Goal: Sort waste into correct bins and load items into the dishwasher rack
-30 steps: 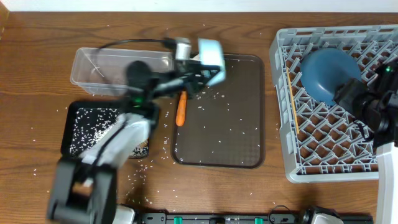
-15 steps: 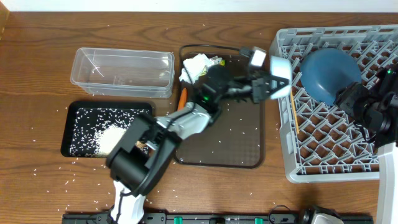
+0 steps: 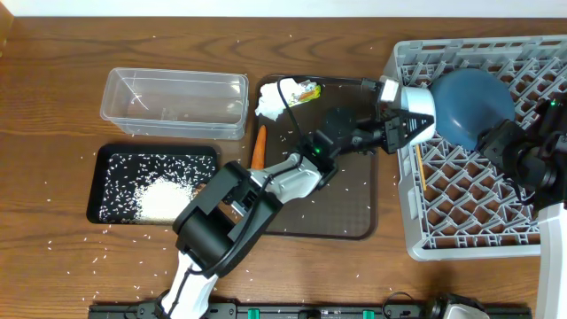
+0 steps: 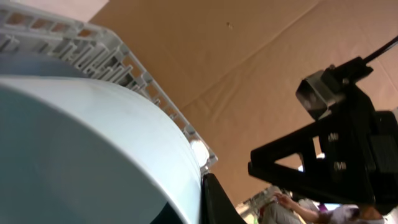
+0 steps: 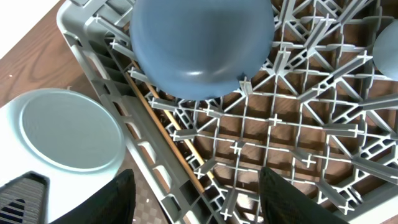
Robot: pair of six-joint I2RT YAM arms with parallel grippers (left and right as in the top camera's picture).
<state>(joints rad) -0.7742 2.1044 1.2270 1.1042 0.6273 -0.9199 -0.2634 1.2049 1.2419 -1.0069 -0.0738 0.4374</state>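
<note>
The white bowl is still hanging at the rack's rim. My left gripper will move farther over the rack toward the overturned dark-blue bowl next, then open.
My left gripper [image 3: 397, 124] is shut on a white bowl [image 3: 416, 108], held tilted at the left rim of the grey dishwasher rack [image 3: 469, 241]. In the left wrist view the bowl [image 4: 93, 143] fills the lower left of the frame, with two dark fingers [image 4: 217, 202] pinching its rim. My right gripper [image 5: 199, 199] stands open over the rack, beside the overturned dark-blue bowl [image 5: 202, 43]. Chopsticks [image 5: 161, 134] lie along the rack's left wall. The napkin [image 3: 273, 103] and the carrot [image 3: 258, 147] lie on the brown tray. The clear tub [image 3: 173, 102] and the black tray [image 3: 113, 152], which holds rice, stand at the left.
The brown serving tray [image 3: 345, 213] lies between the bins and the rack, under my left arm. Rice grains are scattered over it and the wooden table. A pale blue object [image 5: 388, 46] shows at the rack's far side.
My left arm has swung right with the white bowl, from beside the clear tub, across the brown tray, to the rack's left rim. The right arm has stayed still.
</note>
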